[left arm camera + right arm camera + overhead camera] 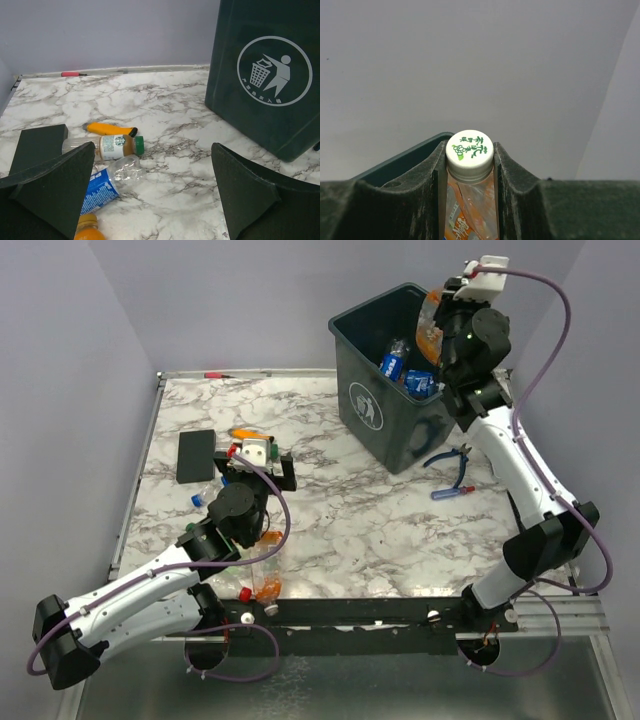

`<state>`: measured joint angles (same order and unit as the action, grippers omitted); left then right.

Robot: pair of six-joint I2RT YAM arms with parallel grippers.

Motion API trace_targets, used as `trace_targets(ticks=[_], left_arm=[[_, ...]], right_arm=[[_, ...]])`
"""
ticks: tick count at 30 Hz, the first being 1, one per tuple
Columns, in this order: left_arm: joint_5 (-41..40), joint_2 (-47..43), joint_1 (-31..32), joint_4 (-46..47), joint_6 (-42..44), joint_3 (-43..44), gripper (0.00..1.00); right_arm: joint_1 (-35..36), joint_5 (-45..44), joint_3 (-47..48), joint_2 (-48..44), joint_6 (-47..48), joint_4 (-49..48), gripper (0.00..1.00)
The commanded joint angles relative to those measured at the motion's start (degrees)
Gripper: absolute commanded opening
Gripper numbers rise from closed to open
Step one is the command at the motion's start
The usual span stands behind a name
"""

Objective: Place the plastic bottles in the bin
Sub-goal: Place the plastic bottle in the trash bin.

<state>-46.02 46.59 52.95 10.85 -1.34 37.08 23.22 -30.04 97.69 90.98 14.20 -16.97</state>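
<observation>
The robot's right gripper will move down and to the left in the top view, over the bin's opening [395,325] [402,167], and let go of the orange-labelled bottle.
The dark green-grey bin [385,405] stands at the back right, its white logo [274,71] facing the left wrist view. Blue-labelled bottles [393,362] lie inside it. My right gripper [437,328] hangs over the bin's far right rim, shut on an orange-labelled clear bottle [469,210] with a white cap [469,148]. My left gripper [154,165] is open, low over the table's left side. By its left finger lie a green-capped brown bottle [117,146], a crushed blue-labelled bottle [105,184] and an orange bottle [90,231]. Another orange bottle [266,578] lies near the front edge.
A flat black pad [195,455] lies at the left. An orange utility knife [107,129] rests behind the bottles. Blue-handled pliers [455,465] lie right of the bin. A red-handled tool [73,74] lies along the back wall.
</observation>
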Motion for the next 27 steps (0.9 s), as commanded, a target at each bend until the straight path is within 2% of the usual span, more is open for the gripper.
trace_targets(ticks=[1,6,10,14,27], left_arm=[[1.1,-0.8,-0.1,0.0,-0.7,-0.4,0.99],[1.7,-0.4,-0.1,0.0,-0.7,-0.5,0.99],[2.0,-0.3,-0.1,0.1,-0.7,-0.4,0.99],[2.2,-0.1,-0.1,-0.1,-0.7,-0.5,0.99],[2.3,0.3,-0.1,-0.4,-0.5,-0.3,0.99]], right_arm=[[-4.2,6.0,6.2,2.5,-13.5,11.1,0.0],[-5.4,5.9,7.2,6.6,-14.0,17.6,0.0],[-6.6,6.3,4.1,7.3,-19.5,20.6,0.0],[-7.7,11.2,1.7,7.5,-25.3,22.6,0.0],[-8.3,24.8,3.3,10.9,-32.2,29.1,0.01]])
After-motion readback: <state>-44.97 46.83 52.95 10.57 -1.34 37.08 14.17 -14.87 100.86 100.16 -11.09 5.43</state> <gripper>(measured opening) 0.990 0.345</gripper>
